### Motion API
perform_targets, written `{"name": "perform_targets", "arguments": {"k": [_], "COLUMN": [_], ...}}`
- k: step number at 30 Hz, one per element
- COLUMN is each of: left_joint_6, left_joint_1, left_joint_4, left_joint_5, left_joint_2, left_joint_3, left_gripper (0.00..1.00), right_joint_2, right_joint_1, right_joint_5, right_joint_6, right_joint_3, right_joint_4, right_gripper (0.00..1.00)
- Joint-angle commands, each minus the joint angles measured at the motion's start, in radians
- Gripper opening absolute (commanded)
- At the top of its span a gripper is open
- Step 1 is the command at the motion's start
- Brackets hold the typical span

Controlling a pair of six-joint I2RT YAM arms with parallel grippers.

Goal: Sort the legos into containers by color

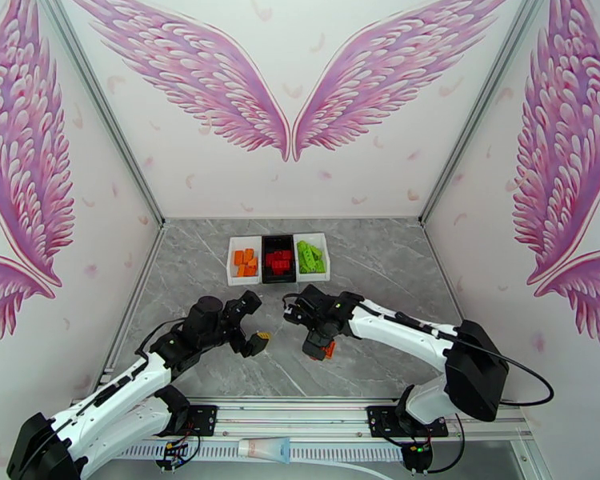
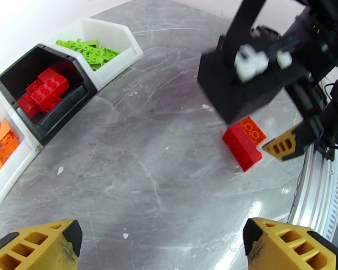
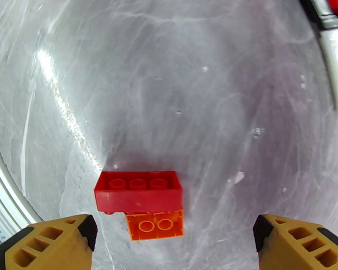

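The orange brick is right against the long studded side of the red brick (image 3: 138, 191), so my right gripper will bring its fingers down beside each short end next.
Two loose legos lie touching on the grey table: a red brick (image 3: 138, 191) and a smaller orange brick (image 3: 155, 225). My right gripper (image 3: 175, 244) hangs open just above them, its fingers apart and holding nothing. In the left wrist view the same red brick (image 2: 242, 147) and orange brick (image 2: 253, 130) lie under the right arm's black head. My left gripper (image 2: 164, 248) is open and empty, left of the bricks. The containers (image 1: 233, 275) sit at the back: orange legos (image 1: 244, 262) in the left tray, red legos (image 1: 278, 262) in the black one, green legos (image 1: 310, 257) in the right.
A metal rail (image 1: 316, 418) runs along the table's near edge behind the arm bases. Winged walls close in the table on three sides. Bare grey table (image 1: 380, 258) lies to the right of the trays and between the trays and the grippers.
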Motion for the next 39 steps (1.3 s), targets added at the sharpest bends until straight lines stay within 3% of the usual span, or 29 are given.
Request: {"name": "perform_targets", "arguments": {"k": [1, 12, 19, 29, 39], "left_joint_6": [-0.019, -0.055, -0.045, -0.031, -0.023], "left_joint_1": [-0.011, -0.041, -0.048, -0.049, -0.050], "left_joint_4": [0.030, 0.068, 0.052, 0.048, 0.043], "left_joint_5": [-0.040, -0.106, -0.118, -0.116, -0.107], "left_joint_2": [-0.014, -0.013, -0.012, -0.013, -0.024], "left_joint_3": [-0.011, -0.034, -0.023, -0.016, -0.008], "left_gripper": [0.99, 0.99, 0.99, 0.99, 0.99], "right_joint_2": [0.058, 0.184, 0.225, 0.171, 0.113], "right_joint_1": [0.007, -0.001, -0.008, -0.037, -0.079], "right_joint_5": [-0.055, -0.125, -0.147, -0.161, -0.181], "right_joint_6": [-0.070, -0.059, -0.046, -0.009, 0.109], "right_joint_3": [0.017, 0.033, 0.073, 0.079, 0.163], "right_joint_4": [-0.032, -0.009, -0.017, -0.007, 0.058], "right_gripper": [0.97, 0.91, 0.75, 0.62, 0.59]}}
